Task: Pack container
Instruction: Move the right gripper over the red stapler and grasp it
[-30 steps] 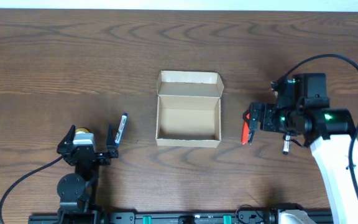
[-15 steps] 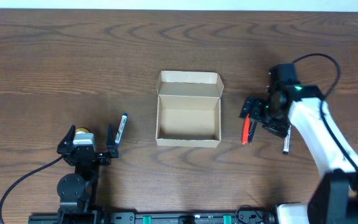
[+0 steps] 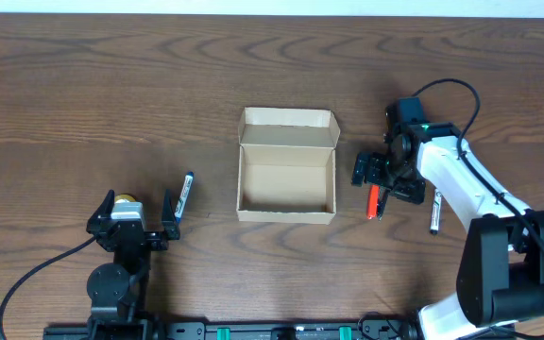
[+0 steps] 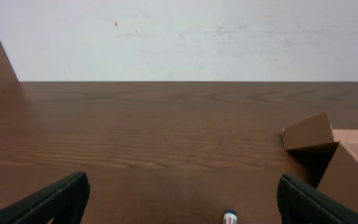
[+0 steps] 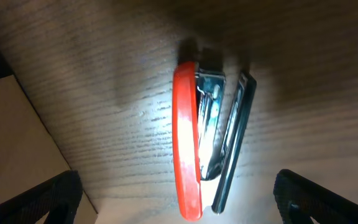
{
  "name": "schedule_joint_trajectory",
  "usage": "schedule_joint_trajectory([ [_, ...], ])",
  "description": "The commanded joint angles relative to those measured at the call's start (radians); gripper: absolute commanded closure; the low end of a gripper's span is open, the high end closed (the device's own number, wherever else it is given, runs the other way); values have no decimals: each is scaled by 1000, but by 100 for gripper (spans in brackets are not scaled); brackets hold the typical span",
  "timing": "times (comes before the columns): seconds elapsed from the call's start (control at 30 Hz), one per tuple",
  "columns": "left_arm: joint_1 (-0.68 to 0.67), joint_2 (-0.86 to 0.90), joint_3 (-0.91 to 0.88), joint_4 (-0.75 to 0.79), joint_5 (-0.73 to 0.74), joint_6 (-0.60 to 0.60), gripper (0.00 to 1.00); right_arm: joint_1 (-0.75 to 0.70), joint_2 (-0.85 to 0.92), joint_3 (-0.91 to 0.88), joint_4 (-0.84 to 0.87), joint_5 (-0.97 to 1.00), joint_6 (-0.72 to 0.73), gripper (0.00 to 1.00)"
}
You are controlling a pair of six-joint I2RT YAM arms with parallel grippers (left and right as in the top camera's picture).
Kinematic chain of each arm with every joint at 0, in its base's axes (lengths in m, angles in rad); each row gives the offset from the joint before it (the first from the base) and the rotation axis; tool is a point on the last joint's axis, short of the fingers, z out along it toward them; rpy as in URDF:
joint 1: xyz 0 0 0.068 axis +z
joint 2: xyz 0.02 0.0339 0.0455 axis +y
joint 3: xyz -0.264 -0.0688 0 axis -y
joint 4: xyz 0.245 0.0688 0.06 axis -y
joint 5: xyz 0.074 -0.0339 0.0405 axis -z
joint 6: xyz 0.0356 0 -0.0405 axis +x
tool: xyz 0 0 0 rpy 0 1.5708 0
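The red stapler is lengthwise between my right gripper's open fingers, which will lower next, one down each long side.
The tan cardboard container sits open at the table's middle, its flap lid folded back; its wall shows in the left wrist view and the right wrist view. A red stapler lies right of it, seen close in the right wrist view. My right gripper is open, low over the stapler, a finger on each side of it. My left gripper is open and empty at the front left. A marker lies just ahead of it.
A second marker or pen lies right of the stapler, beside the right arm. The right arm's cable loops above the table at the right.
My right arm has swung left and dropped toward the stapler, so the gripper now straddles it. The left arm, the container and the markers have not moved.
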Motion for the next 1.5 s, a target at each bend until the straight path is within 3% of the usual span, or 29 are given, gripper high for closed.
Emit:
schedule_joint_trajectory([
  [0.0, 6, -6, -19, -42, 8, -4, 5, 6, 30, 17, 13, 17, -62, 1],
  [1.1, 6, -6, -19, -42, 8, -4, 5, 6, 199, 13, 78, 94, 18, 4],
  [1.17, 6, -6, -19, -42, 8, -4, 5, 6, 209, 13, 88, 90, 18, 11],
  [1.27, 6, -6, -19, -42, 8, -4, 5, 6, 215, 13, 97, 78, 19, 37],
  [1.37, 6, -6, -19, -42, 8, -4, 5, 6, 215, 13, 99, 79, 19, 53],
  [1.47, 6, -6, -19, -42, 8, -4, 5, 6, 215, 13, 100, 79, 19, 61],
])
